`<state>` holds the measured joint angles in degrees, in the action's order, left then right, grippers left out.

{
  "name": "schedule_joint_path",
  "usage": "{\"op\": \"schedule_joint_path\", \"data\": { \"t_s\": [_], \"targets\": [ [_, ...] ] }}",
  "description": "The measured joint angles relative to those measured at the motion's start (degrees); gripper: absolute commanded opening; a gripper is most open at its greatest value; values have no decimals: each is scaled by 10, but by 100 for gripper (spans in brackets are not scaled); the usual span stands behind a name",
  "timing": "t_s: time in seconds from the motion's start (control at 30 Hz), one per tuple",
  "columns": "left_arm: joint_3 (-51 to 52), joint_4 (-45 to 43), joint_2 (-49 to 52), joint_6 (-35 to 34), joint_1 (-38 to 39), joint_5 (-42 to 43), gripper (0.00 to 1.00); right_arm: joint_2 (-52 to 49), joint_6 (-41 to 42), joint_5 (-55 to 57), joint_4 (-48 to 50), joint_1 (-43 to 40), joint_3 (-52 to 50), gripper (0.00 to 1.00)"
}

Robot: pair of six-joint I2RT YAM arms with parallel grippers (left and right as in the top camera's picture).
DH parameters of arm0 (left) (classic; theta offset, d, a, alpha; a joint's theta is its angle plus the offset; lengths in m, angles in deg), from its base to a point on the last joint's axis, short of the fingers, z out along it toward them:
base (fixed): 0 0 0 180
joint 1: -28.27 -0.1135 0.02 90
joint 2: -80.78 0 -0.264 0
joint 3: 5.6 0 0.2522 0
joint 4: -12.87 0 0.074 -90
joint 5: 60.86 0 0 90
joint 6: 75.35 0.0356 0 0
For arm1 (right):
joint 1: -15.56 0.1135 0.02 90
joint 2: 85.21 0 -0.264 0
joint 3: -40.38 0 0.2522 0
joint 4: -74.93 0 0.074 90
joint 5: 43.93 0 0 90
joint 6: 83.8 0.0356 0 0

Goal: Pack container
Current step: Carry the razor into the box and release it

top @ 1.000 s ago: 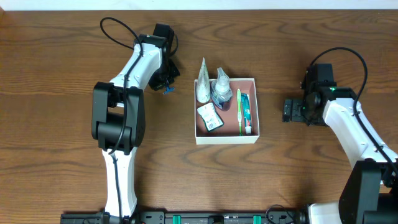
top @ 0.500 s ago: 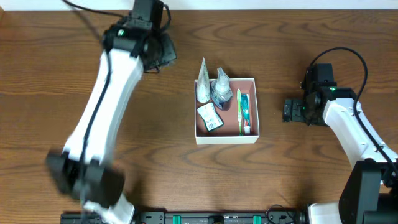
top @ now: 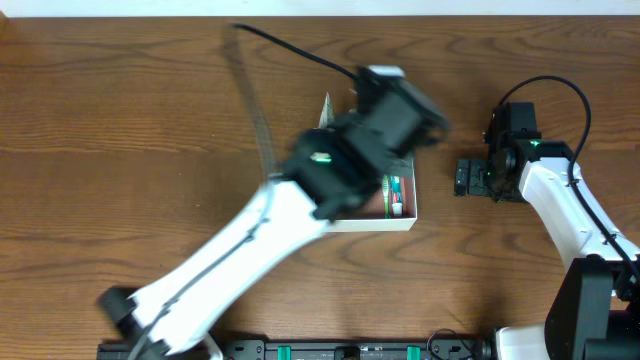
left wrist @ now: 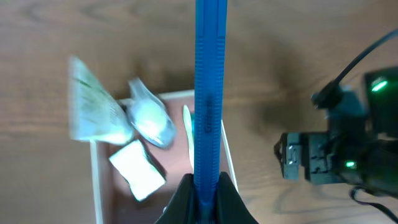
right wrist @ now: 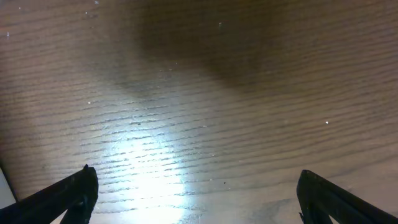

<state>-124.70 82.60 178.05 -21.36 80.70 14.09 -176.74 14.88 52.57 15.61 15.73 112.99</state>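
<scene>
The blue ridged stick (left wrist: 208, 93) goes down along the container's side with my left gripper next and comes free there, since a bare part of the container beside the toothbrush (left wrist: 224, 164) lies below.
The container (top: 404, 223), a shallow white-walled box with a reddish-brown inside (left wrist: 112, 193), sits mid-table. My left arm reaches across it, blurred, and hides most of it from overhead. My left gripper (left wrist: 203, 186) is shut on a long blue ridged stick (left wrist: 208, 93), which hangs above the box's right side. Inside lie a pale sachet (left wrist: 93, 115), a clear pouch (left wrist: 150, 119), a small white packet (left wrist: 138, 169) and a toothbrush (top: 396, 192). My right gripper (top: 462, 178) rests open to the right of the box, over bare wood (right wrist: 199, 186).
The right arm's body and cable (top: 560, 200) occupy the table's right side. In the left wrist view the right gripper (left wrist: 305, 158) sits just right of the container wall (left wrist: 227, 152). Wood tabletop (top: 120, 150) surrounds the box.
My left arm has swung from the table's far left to over the container, carrying the blue stick. The right arm has not moved.
</scene>
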Motion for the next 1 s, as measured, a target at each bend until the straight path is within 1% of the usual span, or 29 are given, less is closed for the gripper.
{"op": "schedule_joint_path", "data": {
  "t_s": [0.1, 0.23, 0.47, 0.6, 0.8, 0.87, 0.9, 1.0],
  "targets": [
    [1, 0, 55, -36, 25, -18, 6, 0, 0, 0, 0, 0, 0, 99],
    [5, -5, 118, -73, 37, -23, 6, 0, 0, 0, 0, 0, 0, 99],
    [7, -25, 200, -103, 37, -13, 6, 0, 0, 0, 0, 0, 0, 99],
    [8, -29, 223, -111, 37, -7, 6, 0, 0, 0, 0, 0, 0, 99],
    [8, -34, 228, -120, 37, -3, 6, 0, 0, 0, 0, 0, 0, 99],
    [8, -34, 229, -120, 37, -3, 7, 0, 0, 0, 0, 0, 0, 99],
    [8, -35, 229, -120, 37, -3, 10, 0, 0, 0, 0, 0, 0, 99],
    [8, -35, 229, -122, 37, -3, 14, 0, 0, 0, 0, 0, 0, 99]
  ]
}}
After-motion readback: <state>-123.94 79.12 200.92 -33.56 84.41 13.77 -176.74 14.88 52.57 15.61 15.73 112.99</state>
